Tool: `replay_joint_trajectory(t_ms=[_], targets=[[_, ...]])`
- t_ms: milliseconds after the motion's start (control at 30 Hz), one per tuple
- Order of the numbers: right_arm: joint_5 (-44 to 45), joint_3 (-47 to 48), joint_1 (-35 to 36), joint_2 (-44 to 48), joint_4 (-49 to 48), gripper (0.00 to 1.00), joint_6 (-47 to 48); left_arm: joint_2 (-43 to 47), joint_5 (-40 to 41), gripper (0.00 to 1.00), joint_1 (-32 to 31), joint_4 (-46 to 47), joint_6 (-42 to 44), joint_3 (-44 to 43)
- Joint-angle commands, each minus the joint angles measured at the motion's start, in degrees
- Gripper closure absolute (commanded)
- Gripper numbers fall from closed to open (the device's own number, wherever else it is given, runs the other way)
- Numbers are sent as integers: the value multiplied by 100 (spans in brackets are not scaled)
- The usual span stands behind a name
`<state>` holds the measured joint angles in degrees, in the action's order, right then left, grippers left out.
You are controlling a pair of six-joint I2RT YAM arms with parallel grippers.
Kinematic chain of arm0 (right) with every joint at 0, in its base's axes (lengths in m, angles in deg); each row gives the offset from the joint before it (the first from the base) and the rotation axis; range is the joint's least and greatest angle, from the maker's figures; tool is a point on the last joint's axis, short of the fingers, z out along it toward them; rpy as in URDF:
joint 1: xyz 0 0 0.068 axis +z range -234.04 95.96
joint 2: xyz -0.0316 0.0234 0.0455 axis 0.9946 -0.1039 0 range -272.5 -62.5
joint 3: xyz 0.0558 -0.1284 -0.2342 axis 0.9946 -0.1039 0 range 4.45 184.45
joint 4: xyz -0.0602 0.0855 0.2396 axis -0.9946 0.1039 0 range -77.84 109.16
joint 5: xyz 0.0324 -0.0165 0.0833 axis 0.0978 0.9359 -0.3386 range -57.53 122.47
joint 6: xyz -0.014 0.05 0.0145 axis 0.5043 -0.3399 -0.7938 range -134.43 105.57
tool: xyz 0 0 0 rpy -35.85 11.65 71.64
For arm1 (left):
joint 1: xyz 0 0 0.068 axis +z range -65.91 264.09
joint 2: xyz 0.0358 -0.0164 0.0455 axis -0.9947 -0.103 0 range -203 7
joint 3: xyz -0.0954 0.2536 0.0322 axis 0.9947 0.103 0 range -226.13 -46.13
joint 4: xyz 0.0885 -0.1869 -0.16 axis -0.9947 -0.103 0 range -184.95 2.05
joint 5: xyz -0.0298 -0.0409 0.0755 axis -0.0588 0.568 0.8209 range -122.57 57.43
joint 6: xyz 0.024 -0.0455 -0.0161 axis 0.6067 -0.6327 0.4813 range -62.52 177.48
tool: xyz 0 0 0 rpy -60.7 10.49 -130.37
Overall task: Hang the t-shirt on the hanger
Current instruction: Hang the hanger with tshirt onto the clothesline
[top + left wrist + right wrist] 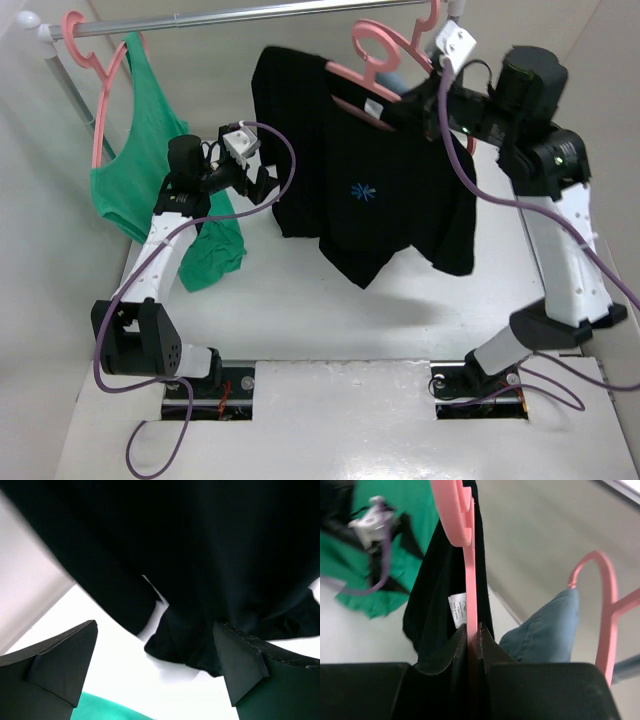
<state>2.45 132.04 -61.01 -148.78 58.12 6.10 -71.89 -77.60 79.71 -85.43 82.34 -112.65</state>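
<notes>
My right gripper moves outward next, then brings the hanger's hook down over the metal bar [338, 7], since the t-shirt hangs on the hanger.
The black t-shirt [370, 190] with a blue starburst mark hangs in the air on the pink hanger [368, 62], its hem just above the table. My right gripper [425, 88] is shut on the hanger's right arm [471, 600]; the shirt's white neck label [458, 609] shows beside it. My left gripper [268, 185] is open and empty at the shirt's left edge. In the left wrist view the black cloth [200, 555] fills the space beyond my spread fingers [240, 660].
A green tank top [140, 170] hangs on another pink hanger [100, 70] from the metal rail [250, 15] at the back left. A grey-blue garment [545, 630] on a third pink hanger [605, 610] hangs behind the shirt. White walls enclose the table [300, 310].
</notes>
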Motion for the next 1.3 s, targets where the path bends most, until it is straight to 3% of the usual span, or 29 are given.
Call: replay_joint_trajectory(t_ms=[0,133,433,633,1033,1067,1100,1200,1267], targets=[[1409,959,342,-546,-588,100,-322,391,-128,0,8,117,-359,-248],[2253,926,343,-785,-1333,100,-743,699,-76,0,-45,117,-359,60],[2817,707,290,-1110,-2748,100,-1148,1043,162,0,-151,-15,-298,508],[3020,592,290,-1374,-2873,100,-1368,1157,109,0,-203,-15,-350,623],[3195,-672,396,-1217,-3144,100,-1544,1262,56,0,-203,90,-455,790],[3143,-770,396,-1146,-3145,97,-1544,1262,-5,0,-203,90,-456,790],[3143,-858,448,-1076,-3206,79,-1544,1315,-5,0,-203,90,-456,842],[3072,-1244,519,-733,-3277,49,-1237,1376,-5,0,-256,143,-456,965],[3168,-1481,703,-444,-3277,42,-887,1377,47,0,-256,143,-456,1202]])
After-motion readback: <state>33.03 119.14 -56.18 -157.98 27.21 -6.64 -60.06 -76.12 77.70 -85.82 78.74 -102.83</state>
